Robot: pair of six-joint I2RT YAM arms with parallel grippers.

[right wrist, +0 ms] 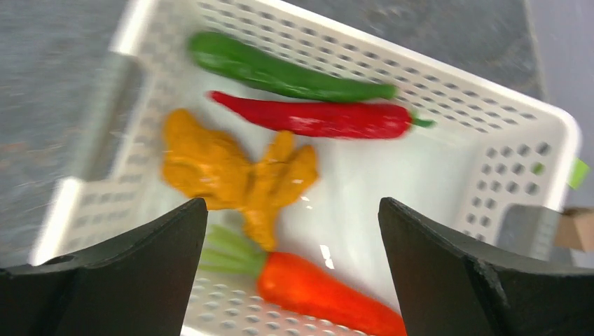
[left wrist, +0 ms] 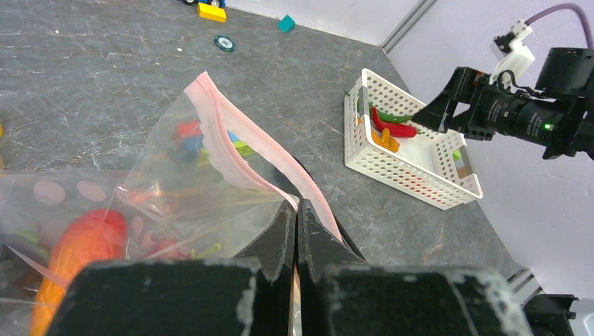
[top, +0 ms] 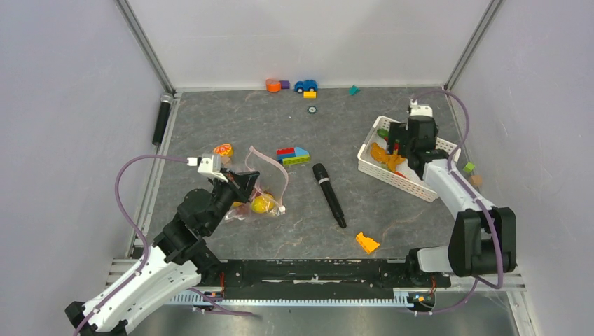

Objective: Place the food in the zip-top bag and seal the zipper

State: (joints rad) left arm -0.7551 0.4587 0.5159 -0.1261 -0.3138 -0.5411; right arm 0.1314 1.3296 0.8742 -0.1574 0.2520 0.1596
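My right gripper turns and lowers next onto the red chili's stemless end (top: 396, 146) (right wrist: 242, 107) below it, since the chili runs lengthwise from finger to finger.
The clear zip-top bag (top: 263, 189) lies left of centre with yellow food (top: 263, 204) inside; an orange-red piece (left wrist: 80, 245) shows through it in the left wrist view. My left gripper (left wrist: 297, 210) is shut on the bag's pink zipper (left wrist: 242, 136) and holds the mouth up. My right gripper (right wrist: 293, 210) is open above the white basket (right wrist: 504, 133), which holds a green pepper (right wrist: 287, 70), a red chili (right wrist: 315, 119), an orange ginger-like piece (right wrist: 231, 168) and an orange carrot (right wrist: 322, 290). In the top view the right gripper (top: 413, 143) hovers over the basket (top: 392, 175).
A black microphone (top: 329, 194) lies mid-table. Building bricks (top: 293, 155) sit behind it, an orange wedge block (top: 367, 243) near the front. An orange-red toy (top: 223, 150) lies beside the bag. Small toys (top: 294, 86) line the back wall.
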